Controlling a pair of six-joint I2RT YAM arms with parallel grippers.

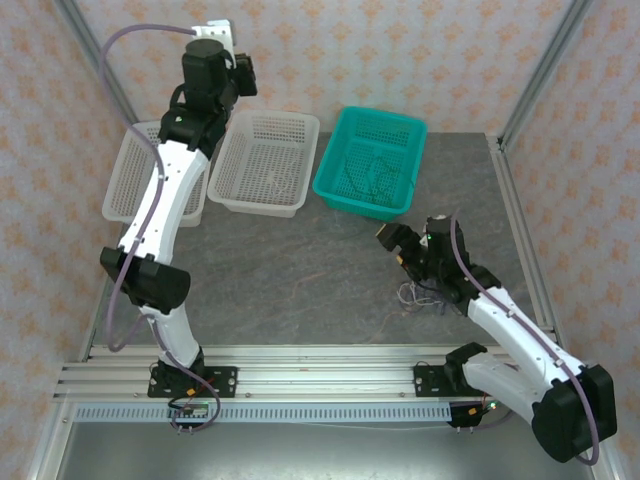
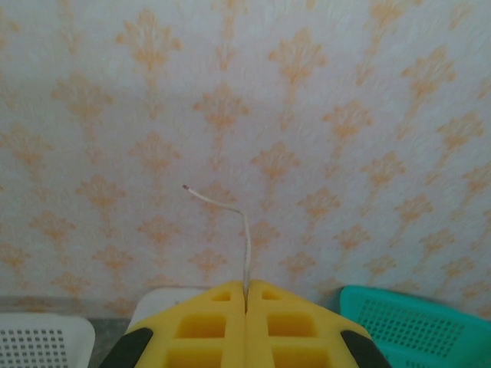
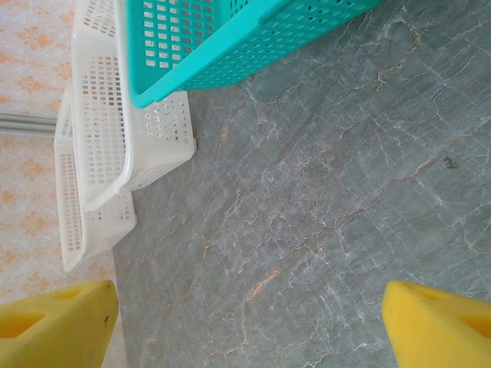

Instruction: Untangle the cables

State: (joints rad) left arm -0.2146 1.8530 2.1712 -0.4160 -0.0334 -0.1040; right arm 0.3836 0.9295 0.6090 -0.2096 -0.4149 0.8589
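I should move my right gripper back next, then down onto the wispy bundle of cables, because its open fingers are over bare table beyond the bundle.
My left gripper (image 1: 243, 72) is raised high near the back wall. In the left wrist view its yellow jaws (image 2: 245, 290) are shut on a thin white cable (image 2: 247, 238) that rises from between them and bends left. A small wispy bundle of cables (image 1: 420, 293) lies on the grey table under my right arm. More thin green cables (image 1: 365, 175) lie inside the teal basket (image 1: 335, 190). My right gripper (image 1: 410, 235) hovers low over the table just beyond the bundle. Its jaws (image 3: 245, 322) are wide open over bare table, with the yellow fingertips (image 3: 57, 322) far apart.
Two white mesh baskets (image 1: 262, 205) (image 1: 125, 180) stand left of the teal one at the back of the table. The right wrist view shows the teal basket (image 3: 230, 46) and the white baskets (image 3: 100, 115) ahead. Metal frame posts stand at the back corners.
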